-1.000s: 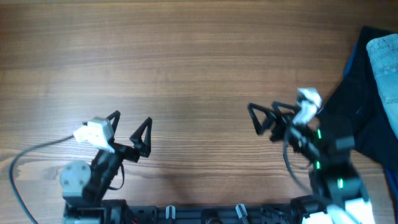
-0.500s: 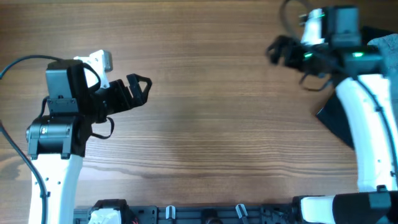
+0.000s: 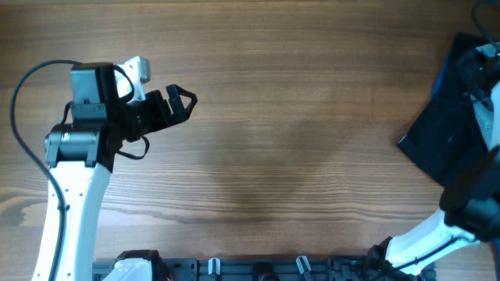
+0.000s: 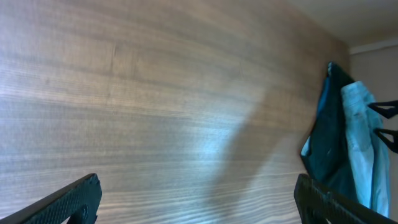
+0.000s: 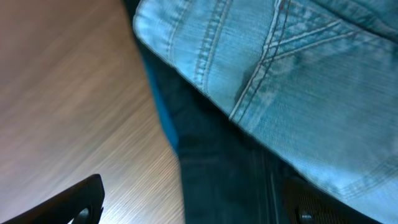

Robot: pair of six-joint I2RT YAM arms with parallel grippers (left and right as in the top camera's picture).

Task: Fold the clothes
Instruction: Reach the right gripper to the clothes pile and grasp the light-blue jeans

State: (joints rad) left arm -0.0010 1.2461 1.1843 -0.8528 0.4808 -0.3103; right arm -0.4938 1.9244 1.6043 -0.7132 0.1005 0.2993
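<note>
My right gripper should lower its open fingers next astride the stitched seam by the shorts' edge (image 5: 246, 91), where the denim puckers into a fold, because the seam is below the gripper.
The light blue denim shorts (image 5: 280, 74) lie on a dark navy cloth (image 5: 211, 168) at the table's far right edge. In the overhead view only a sliver of the shorts (image 3: 491, 53) shows beside the dark cloth (image 3: 437, 117). My right gripper (image 5: 193, 208) is open and empty, hovering over the left edge of the shorts and the dark cloth; in the overhead view it is mostly cut off by the right edge. My left gripper (image 3: 181, 101) is open and empty above bare wood at the left. The left wrist view (image 4: 202, 211) shows the shorts (image 4: 357, 143) far off.
The wooden table (image 3: 297, 156) stretches between the two arms. The dark navy cloth with a bright blue edge (image 4: 322, 149) lies under the shorts. The right arm's white link (image 3: 426, 242) rises from the bottom right. A black cable (image 3: 27, 101) loops at the left arm.
The right arm has swung from just right of the table's middle to the far right, over the shorts. The left gripper has shifted slightly up and to the right.
</note>
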